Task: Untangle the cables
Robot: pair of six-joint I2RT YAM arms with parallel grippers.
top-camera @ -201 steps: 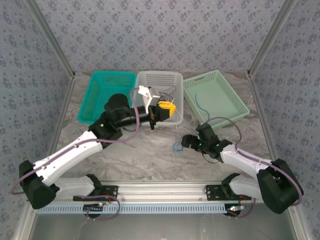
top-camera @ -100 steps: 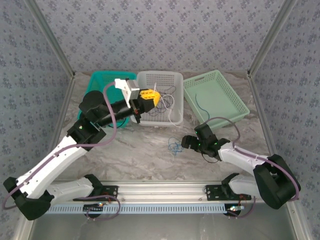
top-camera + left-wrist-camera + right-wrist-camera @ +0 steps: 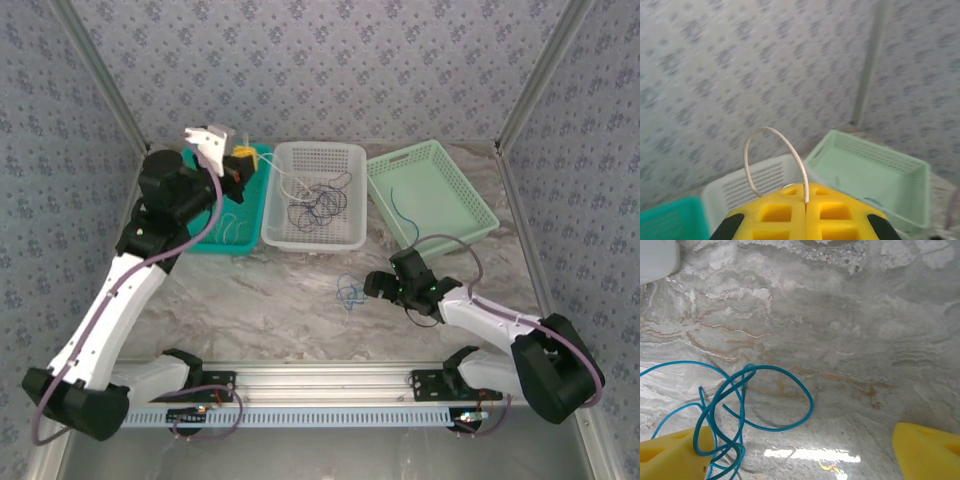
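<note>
My left gripper should next move down over the teal basket and let go of the whitish cable there, because that basket is below the gripper and already holds other whitish cables.
My left gripper (image 3: 243, 162) is raised over the gap between the teal basket (image 3: 190, 200) and the white basket (image 3: 350, 160). Its yellow jaws are shut on a whitish cable (image 3: 774, 145), which arches up from the left gripper (image 3: 806, 200) in the wrist view and trails down into the white basket. Dark cables (image 3: 315, 205) lie looped inside that basket. A tangle of blue cable (image 3: 348, 292) rests on the marble table. My right gripper (image 3: 376, 284) stands low just right of it, open. In the right wrist view, blue loops (image 3: 742, 400) lie between the right gripper (image 3: 800, 455) fingers, nearer the left one.
A light green basket (image 3: 470, 215) at the back right holds one blue cable (image 3: 400, 208). Whitish cables (image 3: 232, 228) lie in the teal basket. Patterned walls and metal posts close in the table on three sides. The rail (image 3: 330, 380) with the arm bases runs along the near edge.
My left arm has swung up and leftward from the white basket's front toward the teal basket, carrying the whitish cable. The right gripper stayed by the blue cable, jaws spreading slightly.
</note>
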